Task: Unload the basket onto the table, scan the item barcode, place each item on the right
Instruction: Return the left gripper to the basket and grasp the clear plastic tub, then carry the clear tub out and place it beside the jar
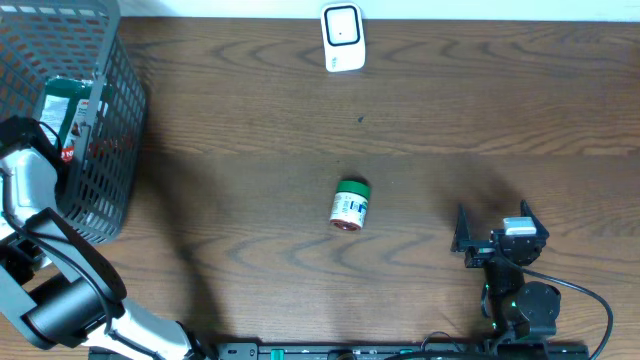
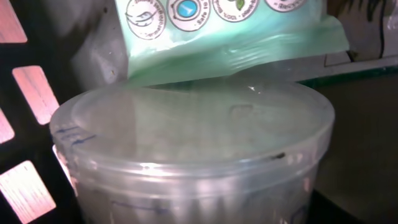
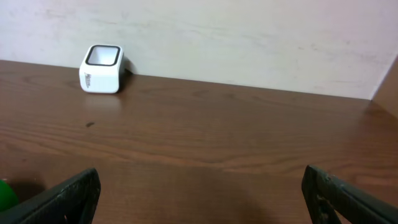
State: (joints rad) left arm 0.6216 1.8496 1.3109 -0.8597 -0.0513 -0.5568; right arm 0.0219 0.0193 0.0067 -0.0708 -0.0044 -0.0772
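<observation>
My left gripper lifts the tub (image 2: 193, 143) from the basket next. It carries the tub over and lowers to release it beside the green-capped jar, since the tabletop there is empty.
My left arm (image 1: 28, 175) reaches into the grey mesh basket (image 1: 115, 150) at the far left. Its gripper (image 1: 88, 118) is down among the items and its fingers do not show. The left wrist view is filled by a clear lidded plastic tub (image 2: 193, 143), very close, with a mint-green pouch (image 2: 230, 37) behind it. Whether the jaws touch the tub I cannot tell. A small green-capped jar (image 1: 350, 204) lies on its side mid-table. The white scanner (image 1: 342, 38) stands at the far edge. My right gripper (image 1: 495, 228) rests open near the front right, nothing between its fingers (image 3: 68, 199).
The basket also holds a green and white package (image 1: 62, 105). In the right wrist view the scanner (image 3: 101, 68) stands against the pale wall, and a sliver of the green jar (image 3: 5, 194) shows at the left edge. The tabletop (image 1: 450, 120) is dark wood.
</observation>
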